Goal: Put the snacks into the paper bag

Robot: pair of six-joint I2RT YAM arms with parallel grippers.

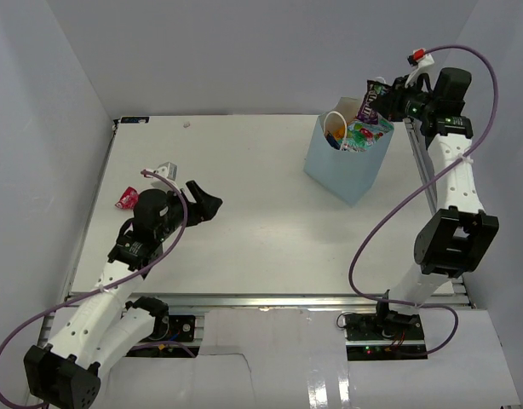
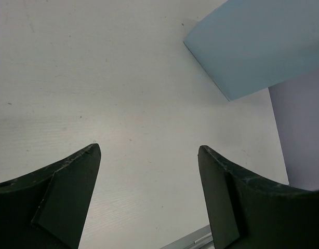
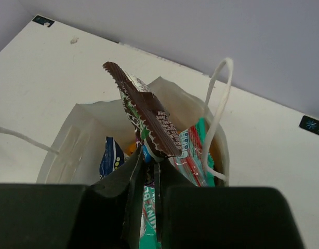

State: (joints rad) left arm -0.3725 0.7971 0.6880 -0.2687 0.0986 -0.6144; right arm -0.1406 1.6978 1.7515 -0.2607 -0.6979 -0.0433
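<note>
The bag's opening (image 1: 350, 128) (image 3: 122, 136) is below my right gripper and to its left in the top view, so my right gripper needs to move sideways and down into it next.
The light blue paper bag (image 1: 347, 162) stands upright at the back right of the table; it also shows in the right wrist view (image 3: 66, 150) and the left wrist view (image 2: 253, 46). My right gripper (image 1: 382, 100) is shut on the dark purple candy pack (image 3: 149, 116) and holds it just above the bag's open mouth. Inside the bag lie a dark blue bag (image 3: 110, 155), a teal-white bag (image 3: 193, 148) and a bit of orange. A tiny red-pink wrapper (image 1: 125, 198) lies on the table at the left. My left gripper (image 1: 209, 204) is open and empty, low over the table.
A small grey bracket (image 1: 165, 169) is part of the left arm near the wrapper. The bag's white rope handles (image 3: 216, 114) stand up beside the candy pack. Grey walls close the table on three sides.
</note>
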